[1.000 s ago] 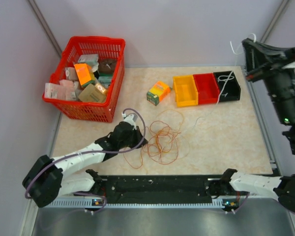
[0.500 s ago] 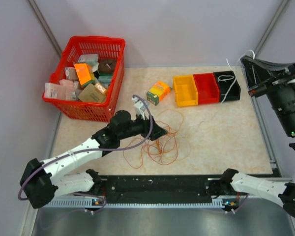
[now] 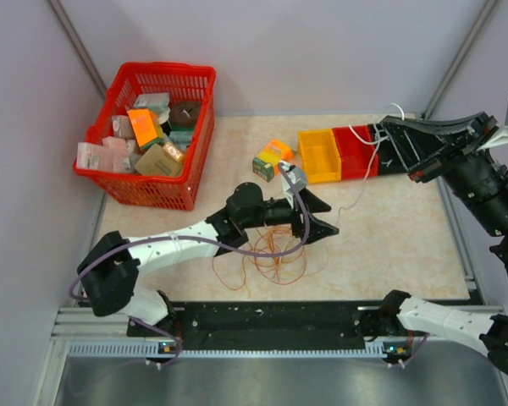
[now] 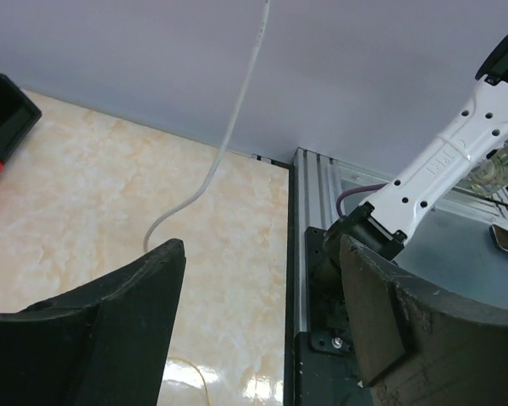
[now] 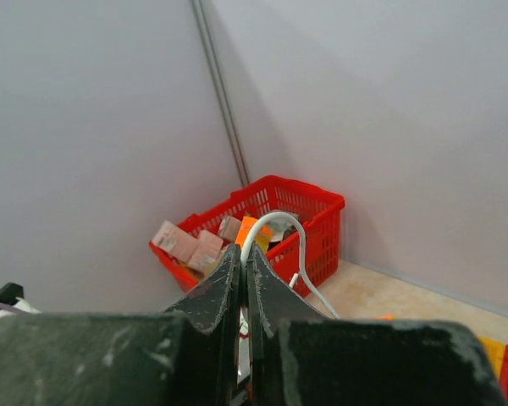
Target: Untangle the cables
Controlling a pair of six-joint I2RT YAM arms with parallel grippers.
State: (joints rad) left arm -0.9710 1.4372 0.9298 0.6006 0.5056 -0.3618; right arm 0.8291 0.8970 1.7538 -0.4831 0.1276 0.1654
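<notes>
The lower part of the white cable (image 3: 368,173) dangles free below my shut right gripper, so my left gripper needs to go toward the right in the top view onto it.
The cables lie as a loose tangle of orange-red and yellow loops (image 3: 275,252) on the table's near middle. My left gripper (image 3: 325,216) hangs just right of that tangle, open, nothing between its fingers (image 4: 118,326). In the left wrist view the gripper (image 4: 262,262) frames bare table, a white cable (image 4: 229,127) dropping from above, and a yellow strand (image 4: 196,381). My right gripper (image 3: 386,134) is raised over the bins at the back right, shut on the white cable (image 3: 368,173), which trails down toward the table. In the right wrist view the white cable (image 5: 279,222) arches out of the shut gripper (image 5: 244,252).
A red basket (image 3: 110,182) of packets stands back left, also seen as the red basket (image 5: 322,207) from the right wrist. An orange box (image 3: 273,158), a yellow bin (image 3: 319,156) and a red bin (image 3: 356,152) line the back. The metal rail (image 4: 317,254) edges the table's right.
My left gripper has opened and swept right, from the tangle's left side to its right. The right gripper has swung left and down over the bins, still gripping the white cable.
</notes>
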